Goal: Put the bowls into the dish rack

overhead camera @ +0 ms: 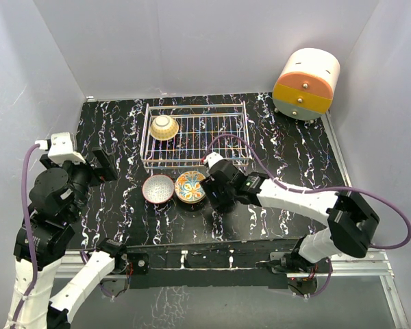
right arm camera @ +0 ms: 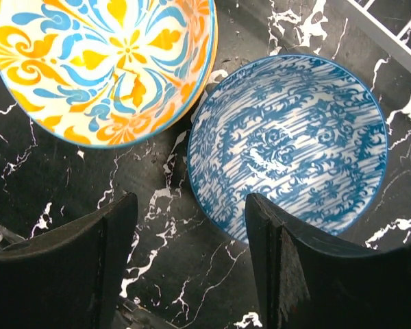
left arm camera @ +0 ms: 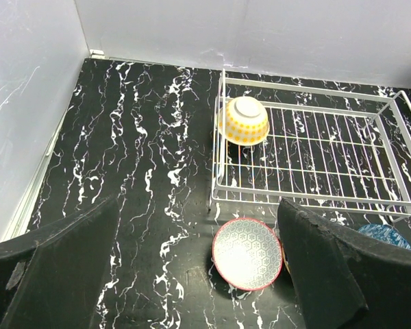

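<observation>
I will move my right gripper down and to the right in the wrist view, onto the blue bowl's near rim [right arm camera: 205, 210], because that rim runs below one open finger.
The white wire dish rack [overhead camera: 212, 140] stands at the back middle and holds a yellow-cream bowl [overhead camera: 164, 127], upside down in its left end; both also show in the left wrist view, rack [left arm camera: 329, 199], bowl [left arm camera: 244, 120]. In front of the rack sit a grey red-rimmed bowl [overhead camera: 158, 188] [left arm camera: 247, 253] and an orange-and-blue floral bowl [overhead camera: 190, 186] [right arm camera: 103, 62]. A blue-patterned white bowl [right arm camera: 288, 144] lies right of the floral one, hidden under my right gripper in the top view. My right gripper [overhead camera: 212, 192] [right arm camera: 192, 267] is open, its jaws straddling that bowl's near rim. My left gripper [overhead camera: 101, 163] [left arm camera: 198, 274] is open and empty, off to the left.
A round cream-and-orange drum cabinet [overhead camera: 306, 82] stands at the back right corner. White walls close in the left, back and right sides. A rack wire [right arm camera: 390, 41] runs just beyond the blue bowl. The black marbled table [overhead camera: 294, 157] has a metal front edge.
</observation>
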Available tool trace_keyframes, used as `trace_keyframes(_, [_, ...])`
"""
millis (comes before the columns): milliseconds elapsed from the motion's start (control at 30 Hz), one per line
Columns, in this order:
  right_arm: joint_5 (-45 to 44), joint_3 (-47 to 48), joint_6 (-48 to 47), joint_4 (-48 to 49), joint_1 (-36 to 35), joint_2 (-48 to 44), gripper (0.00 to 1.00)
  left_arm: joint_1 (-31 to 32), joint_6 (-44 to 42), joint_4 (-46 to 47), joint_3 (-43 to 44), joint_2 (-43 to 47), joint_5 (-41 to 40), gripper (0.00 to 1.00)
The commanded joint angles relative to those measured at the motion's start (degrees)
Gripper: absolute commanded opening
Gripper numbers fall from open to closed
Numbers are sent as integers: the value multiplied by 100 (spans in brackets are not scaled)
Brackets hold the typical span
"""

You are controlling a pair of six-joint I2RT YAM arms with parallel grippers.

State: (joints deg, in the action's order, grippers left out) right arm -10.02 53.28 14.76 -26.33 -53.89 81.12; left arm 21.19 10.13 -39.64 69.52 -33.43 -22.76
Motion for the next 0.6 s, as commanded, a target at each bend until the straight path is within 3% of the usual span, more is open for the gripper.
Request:
trace_keyframes(0, [284, -94, -133, 591, 420, 273, 65, 26, 37, -109, -13, 56, -86, 97])
trace_keyframes(367, [700, -511, -182, 1139, 581, 402, 58, 26, 22, -175, 71, -22, -178, 97])
trace_keyframes(467, [602, -615, -137, 1227, 583, 398, 53, 26, 33, -187, 58, -40, -178, 97])
trace_keyframes(567, [507, -699, -82, 1240, 581, 358, 39, 26, 33, -198, 70, -42, -180, 97])
